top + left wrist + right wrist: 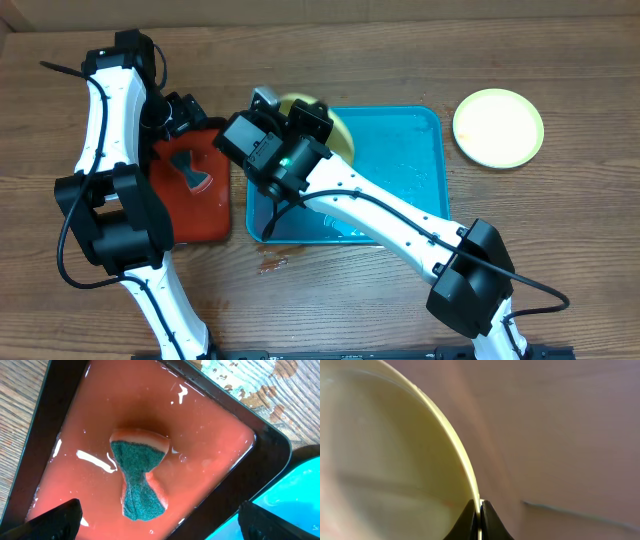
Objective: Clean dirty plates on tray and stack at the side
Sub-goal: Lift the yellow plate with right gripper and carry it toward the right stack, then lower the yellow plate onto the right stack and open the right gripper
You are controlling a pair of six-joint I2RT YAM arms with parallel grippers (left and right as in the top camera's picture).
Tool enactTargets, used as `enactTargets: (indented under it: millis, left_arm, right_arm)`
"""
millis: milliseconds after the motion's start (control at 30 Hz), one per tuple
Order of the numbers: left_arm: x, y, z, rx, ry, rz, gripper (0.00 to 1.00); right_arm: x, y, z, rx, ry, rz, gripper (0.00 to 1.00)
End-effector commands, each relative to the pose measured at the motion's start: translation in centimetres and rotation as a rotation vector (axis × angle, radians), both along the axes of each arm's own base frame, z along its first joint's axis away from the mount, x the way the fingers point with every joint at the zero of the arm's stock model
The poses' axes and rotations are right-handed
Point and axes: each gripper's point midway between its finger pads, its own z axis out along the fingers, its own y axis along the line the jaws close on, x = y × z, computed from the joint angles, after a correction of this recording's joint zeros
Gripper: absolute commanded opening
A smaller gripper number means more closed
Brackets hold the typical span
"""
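Note:
My right gripper swings across the tray next, lowers its plate onto the matching plate flat to the right in the overhead view and releases it.
My right gripper (300,112) is shut on the rim of a pale yellow-green plate (335,125) and holds it tilted over the far left corner of the turquoise tray (425,150). In the right wrist view the plate (385,455) fills the left side, its rim pinched between my fingers (480,512). A second pale yellow-green plate (498,128) lies flat on the table right of the tray. My left gripper (180,110) is open above a teal sponge (140,480) lying in the red-orange tray (210,445). The white blue-rimmed plate is out of view.
The red-orange tray with black rim (195,215) holds pinkish liquid and sits left of the turquoise tray. The right arm crosses over the turquoise tray's front part. A small reddish stain (272,264) marks the wood in front of the trays.

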Motion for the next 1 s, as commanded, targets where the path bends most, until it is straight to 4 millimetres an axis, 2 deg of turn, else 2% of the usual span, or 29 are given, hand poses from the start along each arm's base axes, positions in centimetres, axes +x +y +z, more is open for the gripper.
enactTargets:
  millis: [0,33,67,100,133,267,333,367,533,567,667,767,900,967]
  left_arm:
    - [0.4,-0.2,0.2,-0.008,-0.014,-0.016,1.00]
    - [0.4,-0.2,0.2,-0.008,-0.014,-0.016,1.00]
    - [0.4,-0.2,0.2,-0.008,-0.014,-0.016,1.00]
    - [0.4,-0.2,0.2,-0.008,-0.014,-0.016,1.00]
    - [0.4,-0.2,0.2,-0.008,-0.014,-0.016,1.00]
    - [0.4,-0.2,0.2,-0.008,-0.014,-0.016,1.00]
    - [0.4,-0.2,0.2,-0.008,-0.014,-0.017,1.00]
    - [0.4,-0.2,0.2,-0.008,-0.014,-0.016,1.00]
    - [0.4,-0.2,0.2,-0.008,-0.014,-0.016,1.00]
    - [0.4,-0.2,0.2,-0.008,-0.014,-0.016,1.00]
    - [0.4,-0.2,0.2,-0.008,-0.014,-0.016,1.00]
    - [0.4,-0.2,0.2,-0.008,-0.014,-0.016,1.00]
    - [0.4,-0.2,0.2,-0.008,-0.014,-0.016,1.00]
    - [0.4,-0.2,0.2,-0.008,-0.014,-0.016,1.00]
  right_arm:
    - [1.2,-1.7,3.0,0.063,-0.117,-0.098,0.04]
    - [1.5,-3.3,5.6,0.036,-0.260,-0.181,0.04]
    - [1.5,-4.1,7.3,0.019,-0.347,-0.229,0.04]
    - [1.4,-4.5,8.3,0.011,-0.389,-0.250,0.04]
    - [1.5,-4.6,8.4,0.036,-0.380,-0.246,0.04]
    - [1.9,-2.6,2.0,0.195,-0.015,-0.102,0.04]
    - [2.2,-3.1,-0.7,0.260,0.148,-0.068,0.04]
    - [2.8,-4.2,-1.1,0.278,0.171,-0.095,0.04]
    - [6.8,-12.4,-1.7,0.468,0.131,-0.393,0.04]
    - [7.6,-14.9,-3.0,0.591,0.221,-0.448,0.04]
    - [7.9,-18.3,-4.7,0.839,0.411,-0.502,0.04]
    - [8.0,-22.7,-5.4,1.035,0.513,-0.583,0.04]
    - [7.5,-29.9,-6.8,1.184,0.548,-0.739,0.04]
    - [7.2,-32.7,-7.5,1.214,0.530,-0.801,0.04]
